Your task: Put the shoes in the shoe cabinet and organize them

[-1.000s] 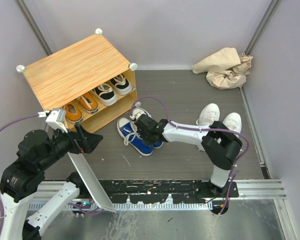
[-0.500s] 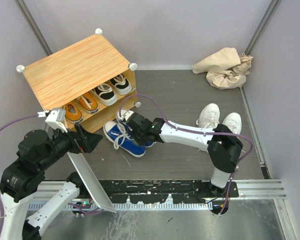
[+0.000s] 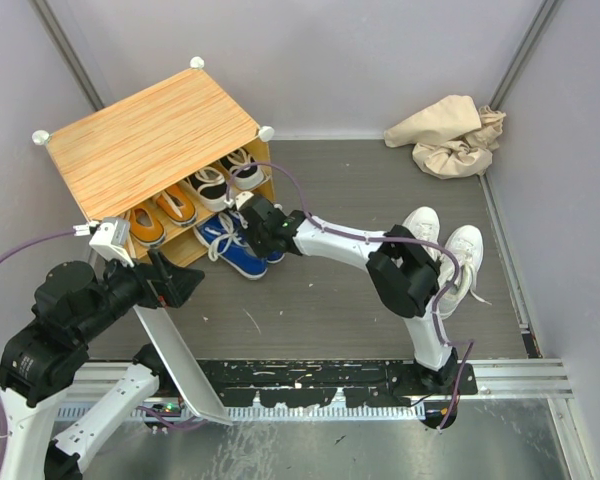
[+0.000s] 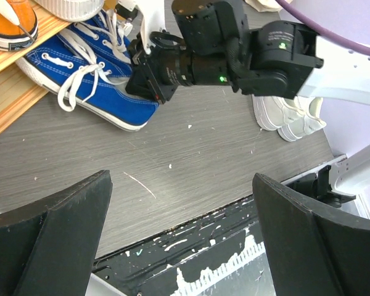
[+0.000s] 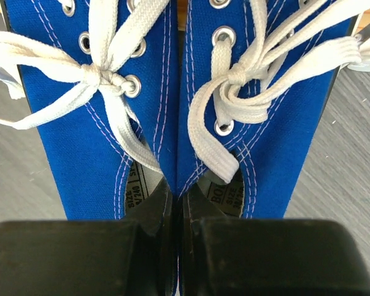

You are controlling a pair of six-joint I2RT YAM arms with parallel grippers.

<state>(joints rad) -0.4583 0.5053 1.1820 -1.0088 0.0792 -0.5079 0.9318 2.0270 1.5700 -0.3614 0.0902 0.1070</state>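
Note:
Next, my right gripper pushes the blue shoes farther outward, toward the cabinet's lower opening, and releases them, because their heels still stick out.
My right gripper [image 3: 252, 216] is shut on the pair of blue shoes [image 3: 230, 252], pinching their two inner walls together, as the right wrist view shows [image 5: 180, 198]. The blue shoes [image 5: 142, 117] are held just off the floor with their toes at the lower opening of the shoe cabinet [image 3: 150, 140]. Orange shoes [image 3: 160, 215] and black shoes [image 3: 225, 178] sit on its upper shelf. White shoes [image 3: 440, 245] lie on the floor to the right. My left gripper [image 3: 185, 285] is open and empty [image 4: 182, 228], held in front of the cabinet, looking at the blue shoes [image 4: 92, 86].
A white panel [image 3: 175, 355] leans from the cabinet's front corner toward the near rail, under my left arm. A crumpled beige cloth [image 3: 450, 135] lies in the far right corner. Grey walls close in both sides.
My right arm has stretched left and away, carrying the blue shoes from mid-floor up to the cabinet's lower opening. My left arm has not moved.

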